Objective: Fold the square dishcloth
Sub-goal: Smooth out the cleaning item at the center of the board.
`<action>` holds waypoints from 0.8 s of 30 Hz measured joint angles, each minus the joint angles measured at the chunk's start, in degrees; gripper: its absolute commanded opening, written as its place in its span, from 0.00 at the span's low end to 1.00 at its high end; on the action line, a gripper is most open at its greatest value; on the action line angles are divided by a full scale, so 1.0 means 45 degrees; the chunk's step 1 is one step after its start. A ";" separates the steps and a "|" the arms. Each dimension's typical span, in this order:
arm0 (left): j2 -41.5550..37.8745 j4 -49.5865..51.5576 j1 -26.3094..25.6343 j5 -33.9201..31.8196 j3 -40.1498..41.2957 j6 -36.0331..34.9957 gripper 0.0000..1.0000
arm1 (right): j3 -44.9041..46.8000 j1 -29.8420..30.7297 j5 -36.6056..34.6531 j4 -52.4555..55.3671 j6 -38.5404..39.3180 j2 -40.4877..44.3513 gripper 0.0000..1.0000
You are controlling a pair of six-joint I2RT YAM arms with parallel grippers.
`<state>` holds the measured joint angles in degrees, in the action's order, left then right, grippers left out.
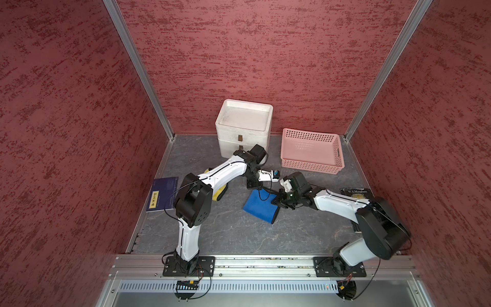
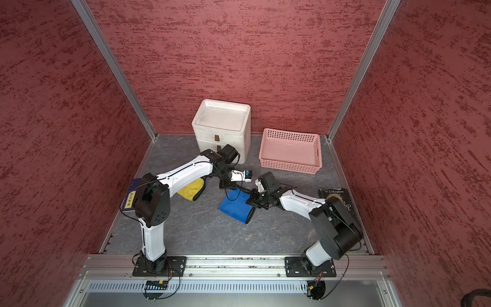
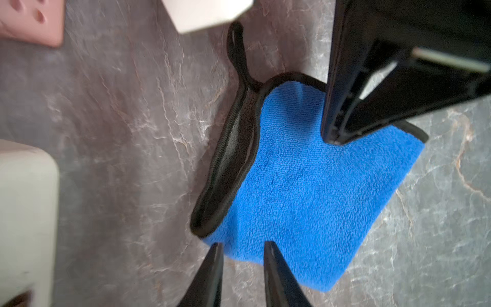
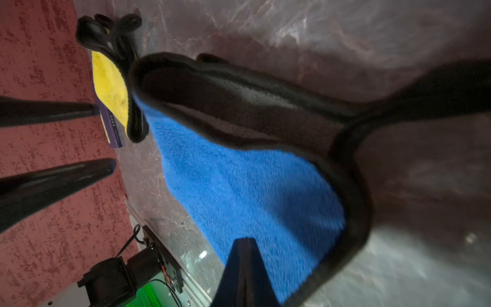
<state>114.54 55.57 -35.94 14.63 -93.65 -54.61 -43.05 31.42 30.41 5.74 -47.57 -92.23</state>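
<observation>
My right gripper draws its shut tip back to the flat near end of the blue top [image 1: 265,214] next and opens there, with no cloth pinched between its fingers.
The square dishcloth [image 1: 261,208] [image 2: 235,208] is blue with black edging and lies folded on the grey marbled table. Its black-edged side [image 3: 228,164] gapes a little between the layers, and a black hanging loop [image 3: 236,50] sticks out from one corner. My left gripper [image 3: 243,247] [image 1: 252,186] hovers over the cloth's far left corner, open by a narrow gap with nothing in it. My right gripper [image 4: 244,243] [image 1: 276,203] is shut, and its tip [image 3: 332,139] hovers above the cloth's blue top near the right edge.
A yellow cloth [image 1: 219,194] lies under the left arm, beside a dark blue book [image 1: 162,194]. A white foam box [image 1: 244,127] and a pink basket [image 1: 310,151] stand at the back. A black book [image 2: 337,199] lies at the right edge.
</observation>
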 measured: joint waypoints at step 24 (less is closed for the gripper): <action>-0.1836 -0.2132 0.1064 0.0350 0.1273 0.2968 0.93 | 0.1190 0.1991 -0.0034 -0.2837 -0.0967 0.0000 0.05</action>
<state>106.28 45.98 -31.16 16.21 -87.92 -41.25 -37.69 40.38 30.26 -7.03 -51.92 -92.23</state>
